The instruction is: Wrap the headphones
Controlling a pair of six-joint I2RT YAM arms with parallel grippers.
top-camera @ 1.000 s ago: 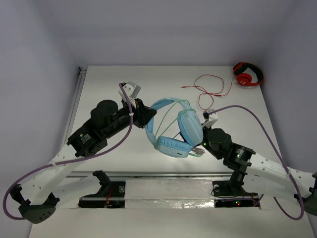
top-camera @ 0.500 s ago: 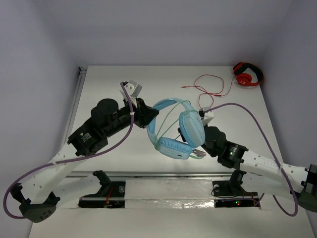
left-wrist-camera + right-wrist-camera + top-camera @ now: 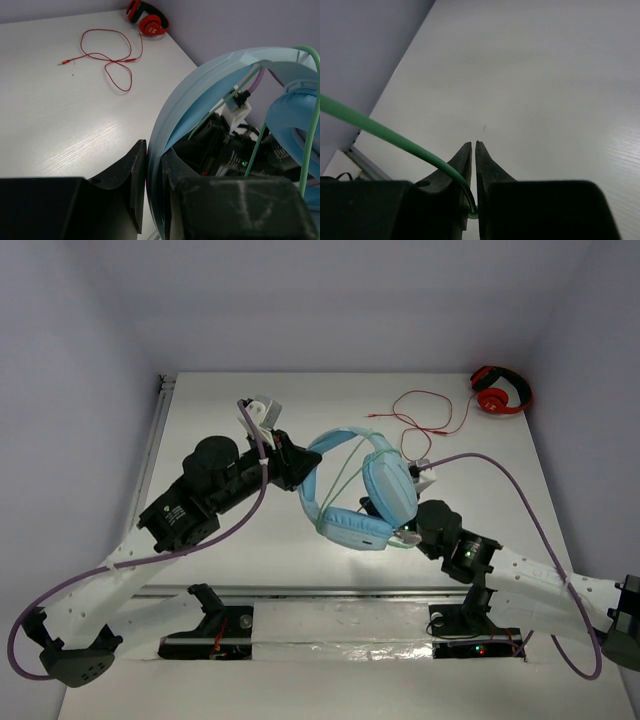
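My left gripper moves down toward the bare table beneath the headphones (image 3: pixel 328 482) next and releases the headphones' band there. The headphones still hang clear of the table.
The light blue headphones (image 3: pixel 365 490) are held up over the middle of the table, cups to the right and front, band arching left. My left gripper (image 3: pixel 297 462) is shut on the band (image 3: pixel 172 125); in the left wrist view the band runs between the jaws. The thin pale green cable (image 3: pixel 340 480) crosses the band and cups. My right gripper (image 3: pixel 405 530) sits under the right cup and is shut on the green cable (image 3: pixel 395 136), which enters the jaws from the left in the right wrist view.
Small red headphones (image 3: pixel 500 392) lie at the far right corner, with their red cable (image 3: pixel 425 420) looped on the table toward the middle. They also show in the left wrist view (image 3: pixel 147 20). A metal rail (image 3: pixel 150 455) runs along the table's left edge.
The headphones have tipped and shifted slightly right and up. My left gripper has moved a little toward the far side. My right gripper has closed on the cable.
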